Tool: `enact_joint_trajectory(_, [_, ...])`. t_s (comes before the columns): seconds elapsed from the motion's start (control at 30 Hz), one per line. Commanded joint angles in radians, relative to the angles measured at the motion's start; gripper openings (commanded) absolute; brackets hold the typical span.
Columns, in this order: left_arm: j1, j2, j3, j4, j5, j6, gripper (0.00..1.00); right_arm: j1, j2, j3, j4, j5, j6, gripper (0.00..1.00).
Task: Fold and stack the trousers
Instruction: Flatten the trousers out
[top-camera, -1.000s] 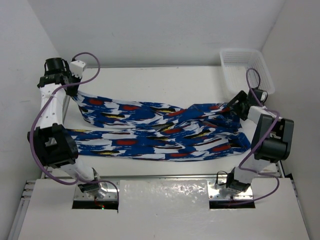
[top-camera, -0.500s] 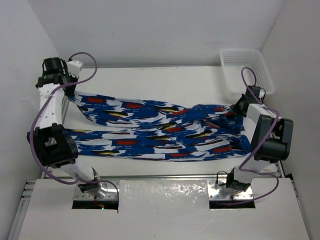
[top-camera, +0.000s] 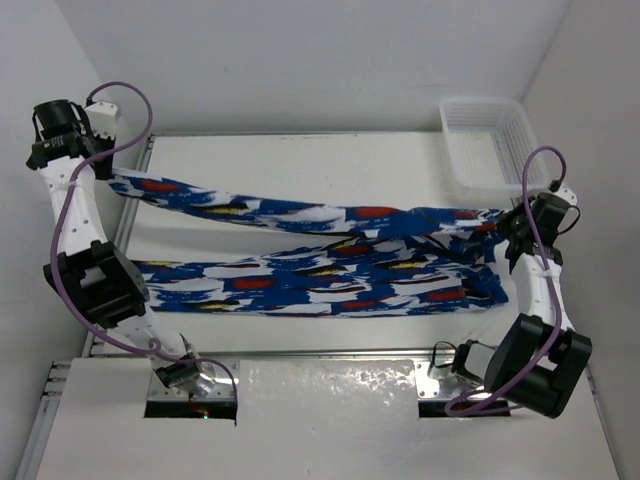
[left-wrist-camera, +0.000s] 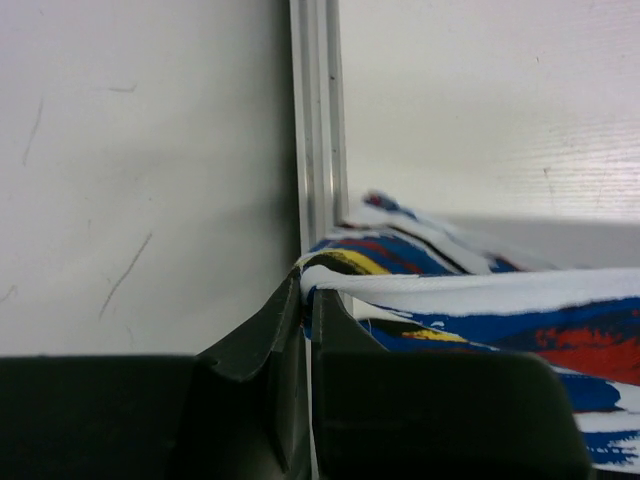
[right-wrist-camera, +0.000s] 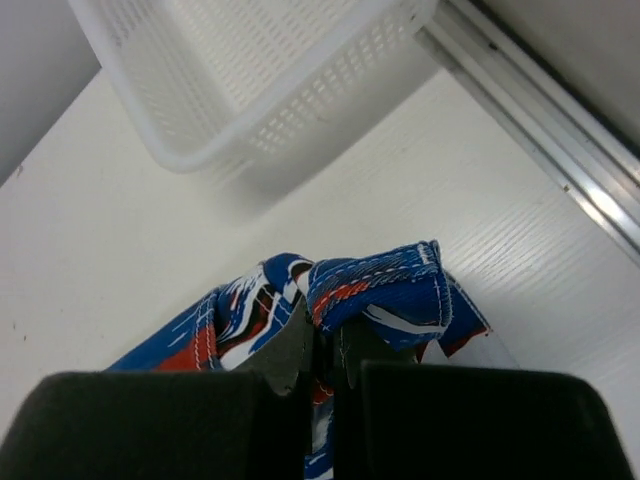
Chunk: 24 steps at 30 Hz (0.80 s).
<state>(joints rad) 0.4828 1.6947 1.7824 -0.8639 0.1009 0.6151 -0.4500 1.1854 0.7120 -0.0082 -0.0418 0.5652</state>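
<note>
The left gripper will next carry the hem of the trousers from over the bar to the bare tabletop below the gripper, to its right in the top view, then lower and release the hem there.
The trousers (top-camera: 320, 275), royal blue with white, red, black and yellow patches, stretch across the table. One leg lies flat toward the front. The other leg hangs taut between my two grippers. My left gripper (top-camera: 108, 178) is shut on its hem at the far left edge; its dark fingers (left-wrist-camera: 330, 315) pinch the white-edged cloth (left-wrist-camera: 470, 300). My right gripper (top-camera: 512, 222) is shut on the waist end at the right. In the right wrist view the bunched blue fabric (right-wrist-camera: 385, 290) sticks up above the fingertips (right-wrist-camera: 290, 340).
A white mesh basket (top-camera: 490, 140) stands at the back right corner, just behind the right gripper, and shows as the basket (right-wrist-camera: 250, 80) in the right wrist view. A metal rail (left-wrist-camera: 318, 120) runs along the table's left edge. White walls close in both sides.
The right gripper shut on the waist end and drew out to the right. The left gripper moved up and left with the hem. The upper leg is now lifted and pulled straight.
</note>
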Motion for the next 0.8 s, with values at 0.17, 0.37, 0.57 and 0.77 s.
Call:
enact_joint_trajectory(0.17, [0.048, 0.002, 0.023, -0.061, -0.009, 0.034, 0.0, -0.013, -0.058, -0.011, 0.083, -0.018, -0.01, 0.0])
enact_joint_trajectory(0.37, [0.048, 0.083, 0.005, -0.07, 0.006, 0.06, 0.0, -0.015, -0.053, 0.0, 0.086, -0.044, -0.018, 0.0])
enact_joint_trajectory(0.57, [-0.032, 0.386, 0.205, -0.043, 0.071, -0.021, 0.0, -0.013, 0.008, 0.043, 0.094, -0.064, -0.011, 0.0])
enact_joint_trajectory(0.77, [-0.177, 0.615, 0.419, 0.061, 0.06, -0.141, 0.0, -0.007, 0.068, 0.084, 0.062, -0.089, -0.059, 0.0])
